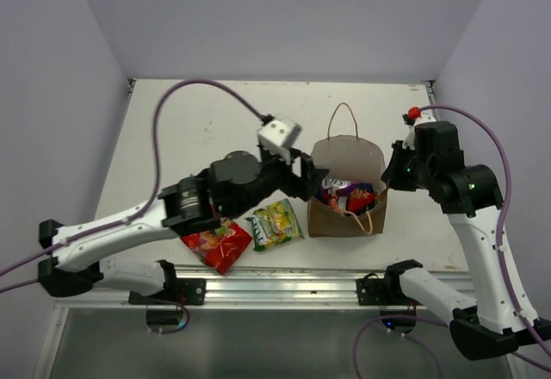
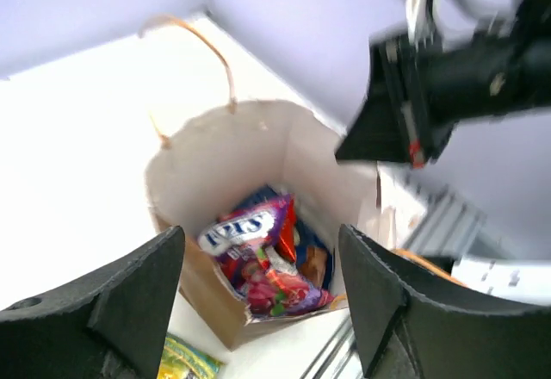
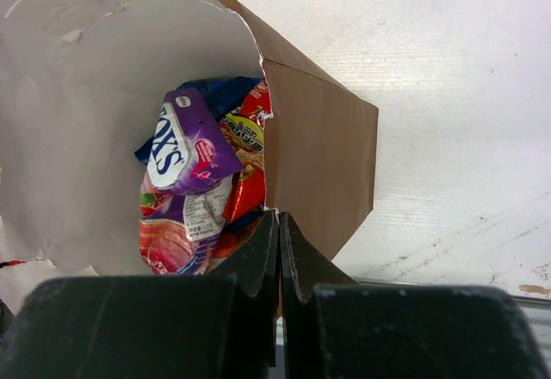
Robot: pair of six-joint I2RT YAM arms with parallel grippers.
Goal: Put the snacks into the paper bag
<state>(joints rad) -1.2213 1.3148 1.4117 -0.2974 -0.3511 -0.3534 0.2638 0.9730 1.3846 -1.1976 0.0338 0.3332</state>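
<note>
My left gripper tilts down next. Then it will lower onto the yellow-green packet (image 1: 277,223) by the red packet to grip it, since it lies below, still outside the bag.
The brown paper bag (image 1: 346,157) stands open near the table's front, with several snacks (image 1: 347,196) inside. A pink-purple packet (image 3: 185,142) lies on top of red and blue ones; it also shows in the left wrist view (image 2: 254,245). My right gripper (image 1: 390,173) is shut on the bag's right rim (image 3: 277,224). My left gripper (image 1: 311,181) is open and empty, just above the bag's left rim, its jaws wide apart (image 2: 263,310). A red packet (image 1: 217,243) and a yellow-green packet (image 1: 277,223) lie on the table left of the bag.
The bag's two loop handles (image 1: 343,116) stick out at its far and near sides. The aluminium rail (image 1: 284,286) runs along the table's front edge. Grey walls close in the table at the back and sides.
</note>
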